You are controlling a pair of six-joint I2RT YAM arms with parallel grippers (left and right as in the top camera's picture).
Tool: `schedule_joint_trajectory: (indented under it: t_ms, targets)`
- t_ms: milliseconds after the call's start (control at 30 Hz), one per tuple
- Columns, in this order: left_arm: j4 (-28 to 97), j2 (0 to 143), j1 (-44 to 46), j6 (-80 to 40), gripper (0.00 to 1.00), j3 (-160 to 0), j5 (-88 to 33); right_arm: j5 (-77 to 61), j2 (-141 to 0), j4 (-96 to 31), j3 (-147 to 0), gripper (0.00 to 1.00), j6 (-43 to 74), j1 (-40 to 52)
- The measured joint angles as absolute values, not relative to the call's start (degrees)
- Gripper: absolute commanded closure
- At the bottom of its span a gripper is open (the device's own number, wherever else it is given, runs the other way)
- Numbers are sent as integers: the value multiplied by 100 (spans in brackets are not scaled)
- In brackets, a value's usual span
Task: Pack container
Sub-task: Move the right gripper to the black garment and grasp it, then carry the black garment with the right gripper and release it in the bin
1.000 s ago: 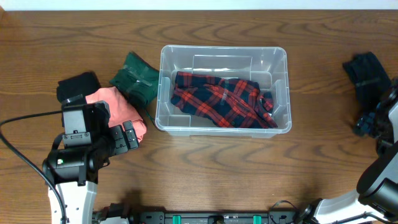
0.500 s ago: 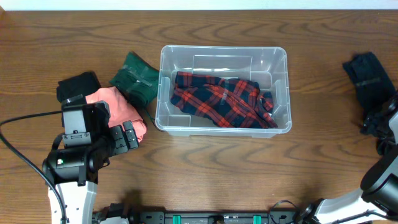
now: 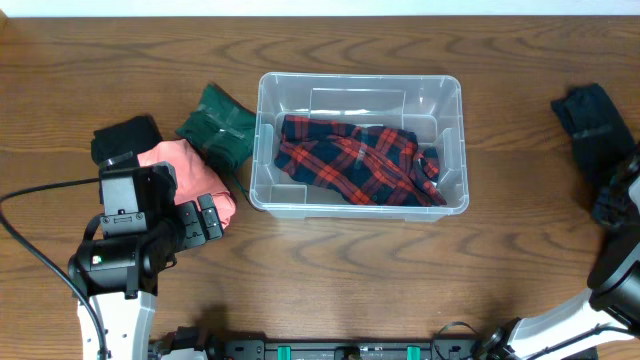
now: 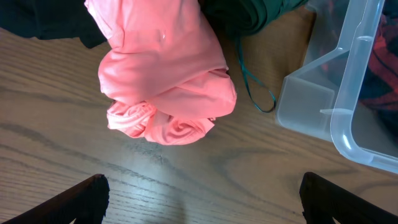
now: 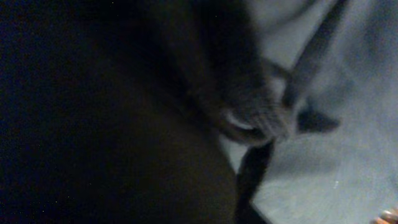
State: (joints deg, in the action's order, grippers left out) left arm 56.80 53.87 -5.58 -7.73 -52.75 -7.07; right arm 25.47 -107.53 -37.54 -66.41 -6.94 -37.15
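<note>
My right gripper needs to swing to the left in the overhead view, over the plaid shirt [image 3: 350, 160], and let go of the black garment where the container [image 3: 262, 140] still has room.
The clear container [image 3: 262, 140] stands mid-table with a red and navy plaid shirt [image 3: 350, 160] lying in it. My left gripper [image 4: 202, 199] is open above bare wood, just short of a rolled pink garment [image 4: 161, 81]; the container's corner [image 4: 357, 81] is to its right. At the far right edge, my right gripper [image 3: 612, 205] sits at the near end of a black garment [image 3: 592, 118]. Dark cloth [image 5: 124, 112] fills the right wrist view and hides the fingers; the gripper is shut on it.
A green garment [image 3: 217, 125] lies against the container's left wall, with a thin green cord [image 4: 252, 87] trailing from it. Another black garment [image 3: 125, 138] lies behind the pink one [image 3: 185, 175]. A black cable [image 3: 30, 240] runs to the left arm.
The right gripper has slid toward the right edge along the black garment and gone from open to shut. The left arm and the clothes at the left have not moved.
</note>
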Motion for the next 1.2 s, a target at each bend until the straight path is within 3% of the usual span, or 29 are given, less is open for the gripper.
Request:
schedule_joint_trajectory:
  t_ms: [333, 667, 900, 1200]
  targets:
    - [5684, 5387, -558, -773, 2, -5275, -707, 1087, -9561, -4934, -7537, 99, -222, -2235]
    - [5695, 5387, -558, -773, 2, -5275, -707, 880, -7782, -4849, -7817, 99, -460, 976]
    - [5723, 5387, -558, -773, 2, -5275, -707, 884, -8029, -4515, -7817, 99, -969, 2659]
    - [5756, 5387, -558, -773, 2, -5275, -707, 923, -9623, -4486, -7828, 99, -1638, 3256]
